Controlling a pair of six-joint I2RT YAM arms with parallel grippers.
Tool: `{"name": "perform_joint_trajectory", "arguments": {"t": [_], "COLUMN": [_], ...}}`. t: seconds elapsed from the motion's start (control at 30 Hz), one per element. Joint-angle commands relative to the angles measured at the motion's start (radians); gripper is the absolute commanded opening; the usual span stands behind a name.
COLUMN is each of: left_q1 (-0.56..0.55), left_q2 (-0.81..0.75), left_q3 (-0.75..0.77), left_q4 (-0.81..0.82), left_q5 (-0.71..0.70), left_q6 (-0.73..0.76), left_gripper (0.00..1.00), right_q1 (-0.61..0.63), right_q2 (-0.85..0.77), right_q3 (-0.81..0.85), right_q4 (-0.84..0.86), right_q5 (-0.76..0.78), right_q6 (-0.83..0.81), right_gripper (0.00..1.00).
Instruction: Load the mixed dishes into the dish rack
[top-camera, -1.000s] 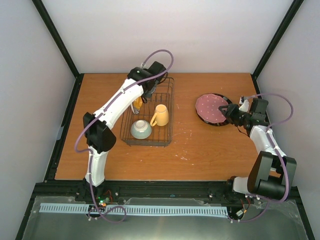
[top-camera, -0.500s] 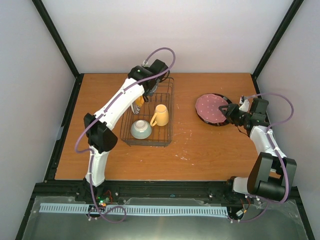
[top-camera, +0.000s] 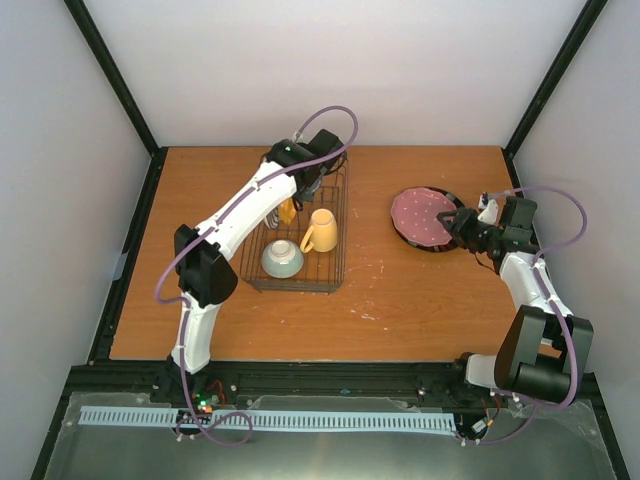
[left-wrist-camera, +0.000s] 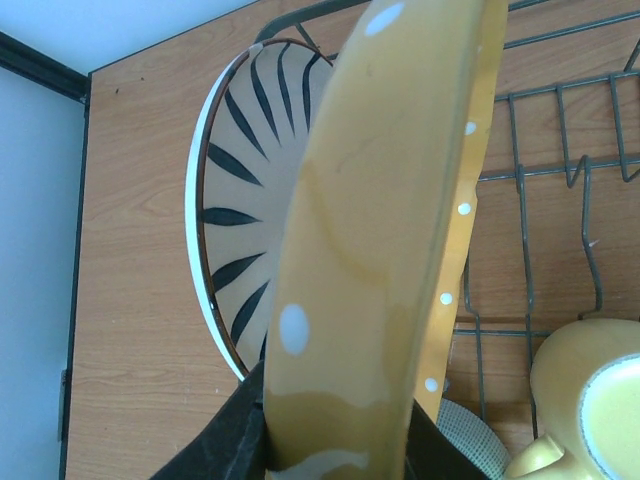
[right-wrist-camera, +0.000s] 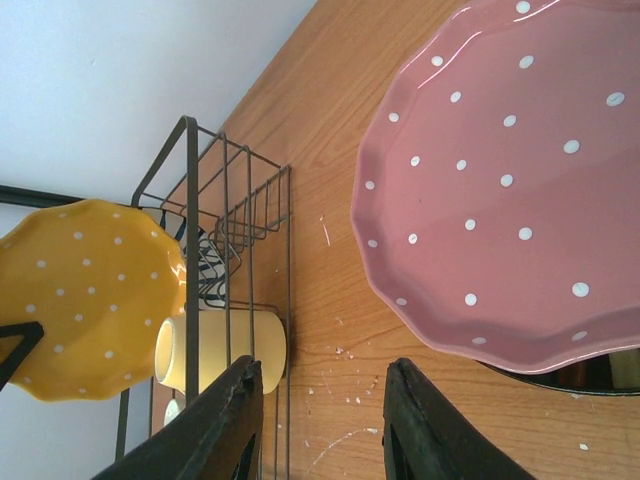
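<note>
The left gripper lowers the orange-yellow scalloped plate beside the upright striped plate next, then releases it.
My left gripper (top-camera: 298, 190) (left-wrist-camera: 335, 425) is shut on the orange-yellow scalloped plate (left-wrist-camera: 380, 230) (top-camera: 288, 211), held on edge over the far-left part of the dish rack (top-camera: 335, 262) (left-wrist-camera: 560, 172). The white plate with black radial stripes (left-wrist-camera: 235, 210) stands upright just left of it in the rack. The yellow mug (top-camera: 321, 230) (right-wrist-camera: 222, 350) and the pale blue-green bowl (top-camera: 282, 258) sit in the rack. My right gripper (top-camera: 456, 226) (right-wrist-camera: 325, 420) is partly open, at the right edge of the pink dotted plate (top-camera: 421, 216) (right-wrist-camera: 510, 190). This lies on the dark-rimmed plate (right-wrist-camera: 585, 373), mostly hidden.
The rack (right-wrist-camera: 190, 180) stands left of centre on the wooden table (top-camera: 400, 290). The two stacked plates lie at the right. Black frame posts and white walls close in the table on three sides.
My left gripper has shifted a little to the right over the rack with the orange-yellow plate in it. The right arm and the pink plate have not moved.
</note>
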Motion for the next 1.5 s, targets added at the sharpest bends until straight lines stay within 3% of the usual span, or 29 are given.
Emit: {"name": "perform_joint_trajectory", "arguments": {"t": [0.0, 0.37, 0.87, 1.2, 1.47], "left_q1": [-0.006, -0.005, 0.04, 0.063, 0.078], "left_q2": [0.005, -0.03, -0.081, -0.073, -0.021], "left_q3": [-0.005, -0.006, -0.134, -0.165, -0.102], "left_q4": [0.019, 0.02, 0.018, 0.019, 0.018], "left_q5": [-0.039, -0.083, 0.008, 0.014, 0.011], "left_q6": [-0.033, -0.065, -0.21, -0.21, -0.126], "left_gripper": [0.01, 0.01, 0.01, 0.01, 0.01], "right_q1": [0.006, 0.007, 0.077, 0.086, 0.086], "right_q2": [-0.02, 0.006, 0.05, 0.06, 0.072], "right_q3": [-0.012, -0.023, -0.023, -0.034, -0.044], "right_q4": [0.002, 0.05, 0.102, 0.11, 0.132], "right_q5": [-0.012, -0.031, -0.038, -0.035, -0.04], "right_q6": [-0.013, 0.009, 0.016, 0.01, 0.013], "right_gripper": [0.34, 0.34, 0.33, 0.33, 0.33]}}
